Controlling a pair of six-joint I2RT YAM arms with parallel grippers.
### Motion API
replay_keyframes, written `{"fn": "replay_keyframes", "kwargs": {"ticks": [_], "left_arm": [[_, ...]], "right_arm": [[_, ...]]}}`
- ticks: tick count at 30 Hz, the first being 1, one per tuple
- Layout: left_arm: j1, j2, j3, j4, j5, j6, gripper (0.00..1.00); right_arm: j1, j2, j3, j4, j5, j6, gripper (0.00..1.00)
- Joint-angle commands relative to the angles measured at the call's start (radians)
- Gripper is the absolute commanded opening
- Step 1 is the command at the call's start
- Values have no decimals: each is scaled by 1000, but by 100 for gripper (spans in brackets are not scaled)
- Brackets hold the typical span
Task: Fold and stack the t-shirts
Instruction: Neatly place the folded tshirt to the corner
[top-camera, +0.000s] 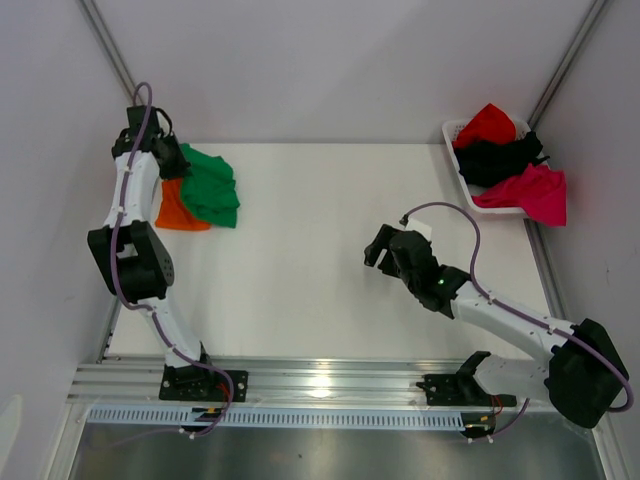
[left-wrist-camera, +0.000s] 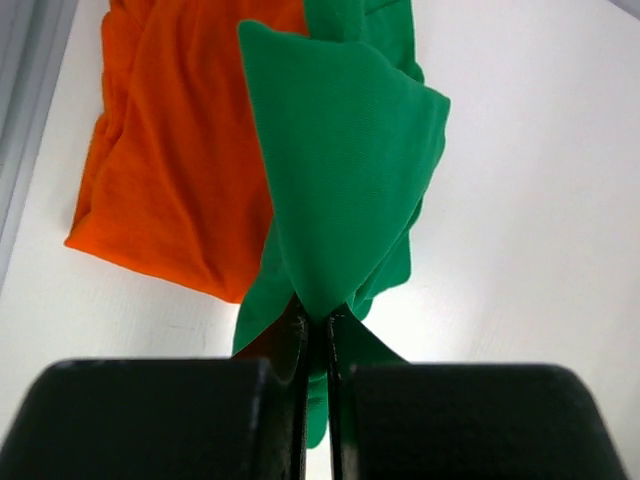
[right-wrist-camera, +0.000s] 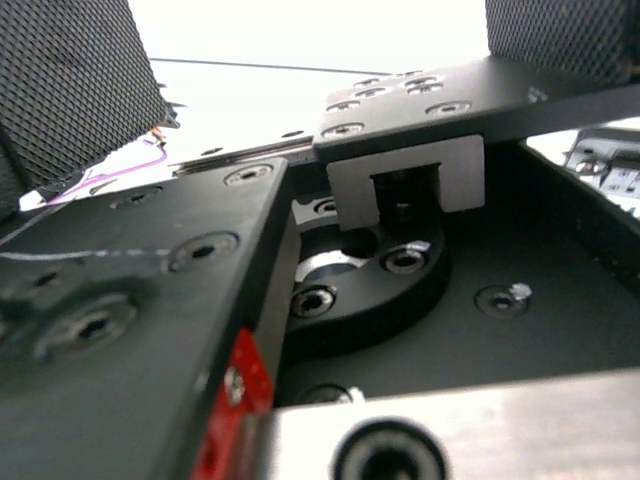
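My left gripper should next carry the green t-shirt's fold toward the side bar, where the green t-shirt (top-camera: 212, 185) leaves the orange t-shirt uncovered. Then it should move back and down.
A bright green t-shirt (top-camera: 212, 185) lies partly over an orange t-shirt (top-camera: 178, 210) at the table's far left. My left gripper (top-camera: 168, 152) stands at their back edge, shut on a raised fold of the green t-shirt (left-wrist-camera: 340, 160). In the left wrist view the cloth is pinched between the jaws of the left gripper (left-wrist-camera: 318, 325), and the orange t-shirt (left-wrist-camera: 170, 160) lies flat to the left. My right gripper (top-camera: 386, 246) hovers over the table's middle right, open and holding nothing. Its fingers (right-wrist-camera: 70, 90) sit wide apart in the right wrist view, which shows only arm hardware.
A white basket (top-camera: 452, 132) at the back right corner holds a red t-shirt (top-camera: 487, 122), a black t-shirt (top-camera: 500, 155) and a magenta t-shirt (top-camera: 530, 190) that hangs over its rim. A metal rail runs along the near edge (top-camera: 320, 380).
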Motion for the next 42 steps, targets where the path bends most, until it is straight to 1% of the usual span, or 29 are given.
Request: {"fn": "replay_keyframes", "kwargs": {"ticks": [1, 6, 19, 26, 29, 30, 33, 42], "left_arm": [[9, -61, 63, -16, -57, 52, 2], [11, -77, 62, -11, -48, 56, 2], [48, -54, 137, -60, -75, 74, 2], [84, 18, 134, -63, -92, 74, 2], [109, 60, 149, -85, -97, 43, 1], [115, 87, 157, -100, -132, 33, 1], [127, 118, 160, -120, -164, 5, 1], [143, 160, 172, -195, -383, -79, 1]], "right_arm": [[-4, 3, 41, 42, -12, 5, 80], [-4, 3, 38, 45, -17, 11, 80], [-4, 21, 46, 56, -28, 10, 80], [-2, 39, 63, 42, -38, 14, 80], [-2, 42, 73, 31, -37, 8, 80], [-2, 41, 79, 28, -34, 8, 80], [-2, 42, 84, 23, -31, 2, 80], [-2, 75, 122, -1, -43, -10, 80]]}}
